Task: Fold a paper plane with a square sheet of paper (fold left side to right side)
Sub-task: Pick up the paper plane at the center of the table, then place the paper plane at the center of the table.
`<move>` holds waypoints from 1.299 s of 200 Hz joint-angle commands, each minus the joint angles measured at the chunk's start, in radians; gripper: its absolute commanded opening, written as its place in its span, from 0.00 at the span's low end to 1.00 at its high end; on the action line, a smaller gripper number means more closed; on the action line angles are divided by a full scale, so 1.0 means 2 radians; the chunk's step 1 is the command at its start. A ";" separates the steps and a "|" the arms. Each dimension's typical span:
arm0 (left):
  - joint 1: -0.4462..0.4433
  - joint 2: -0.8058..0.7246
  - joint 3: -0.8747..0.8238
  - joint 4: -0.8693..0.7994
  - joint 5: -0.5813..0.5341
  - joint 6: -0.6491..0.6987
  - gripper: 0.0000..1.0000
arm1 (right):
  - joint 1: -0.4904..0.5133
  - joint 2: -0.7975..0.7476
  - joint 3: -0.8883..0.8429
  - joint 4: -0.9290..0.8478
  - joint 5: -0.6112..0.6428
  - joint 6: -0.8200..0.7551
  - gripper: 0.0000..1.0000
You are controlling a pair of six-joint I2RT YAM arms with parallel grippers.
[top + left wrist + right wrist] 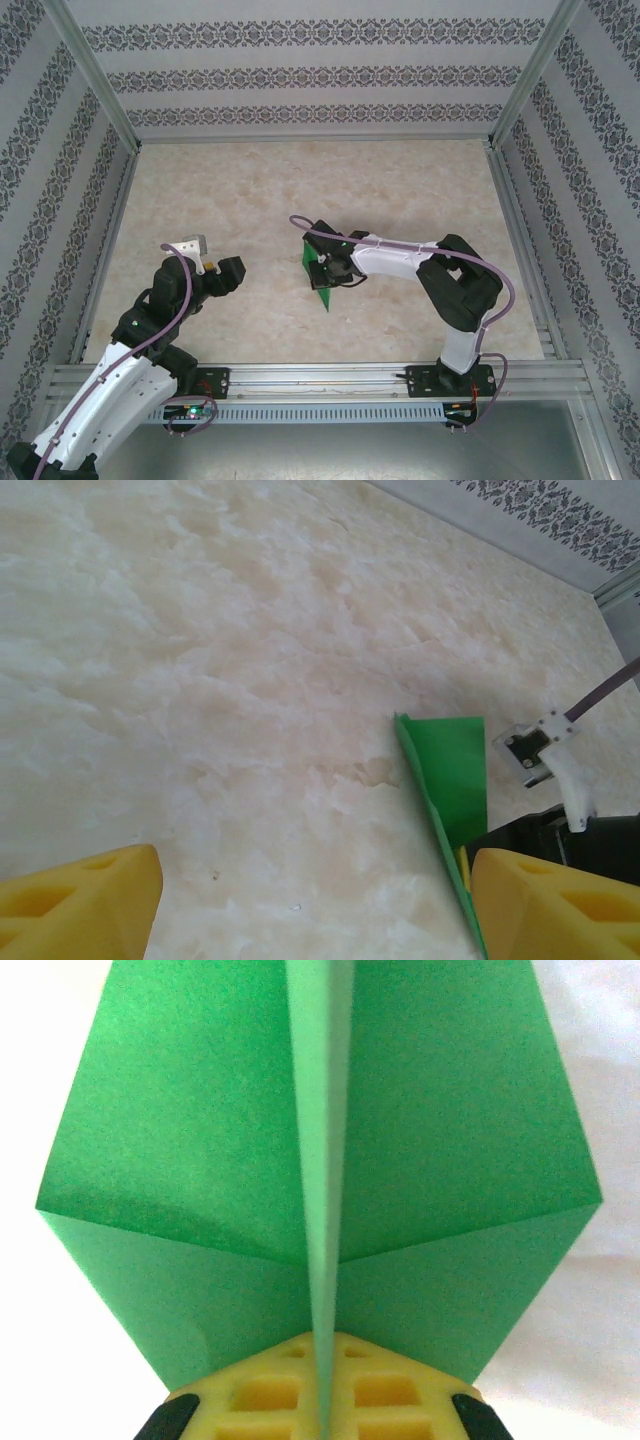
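The open part of the bare far tabletop lies outward of the right gripper, so the robot needs to carry the paper plane (318, 276) outward with that gripper and let go of its crease there.
The green paper plane (318, 276) stands on edge at the table's middle, its point toward the near side. In the right wrist view the paper plane (200, 1160) spreads two flaps left and right of an upright centre crease. My right gripper (323, 1365) is shut on that crease, with its yellow fingers (262, 1392) pressed together. From above, the right gripper (336, 270) reaches in from the right. My left gripper (230, 270) hovers open to the paper's left and holds nothing. In the left wrist view the left gripper (315, 890) frames bare table, and the green paper (452, 770) lies to its right.
The marble-patterned table (300, 190) is walled by patterned panels (310, 75) at the back and both sides. A metal rail (320, 378) with both arm bases runs along the near edge. The right arm's black wrist (560, 830) sits just behind my left gripper's right finger.
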 commanded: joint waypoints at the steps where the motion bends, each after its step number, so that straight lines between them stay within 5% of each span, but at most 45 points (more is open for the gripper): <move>1: 0.009 -0.007 0.013 -0.018 -0.008 0.015 0.81 | -0.013 -0.035 0.033 -0.045 0.042 -0.023 0.00; 108: 0.009 -0.020 -0.005 0.066 0.130 0.062 0.97 | -0.155 0.109 0.246 -0.163 0.108 -0.093 0.00; 260: 0.010 -0.020 -0.001 0.048 0.118 0.066 1.00 | -0.182 0.211 0.320 -0.196 0.097 -0.105 0.00</move>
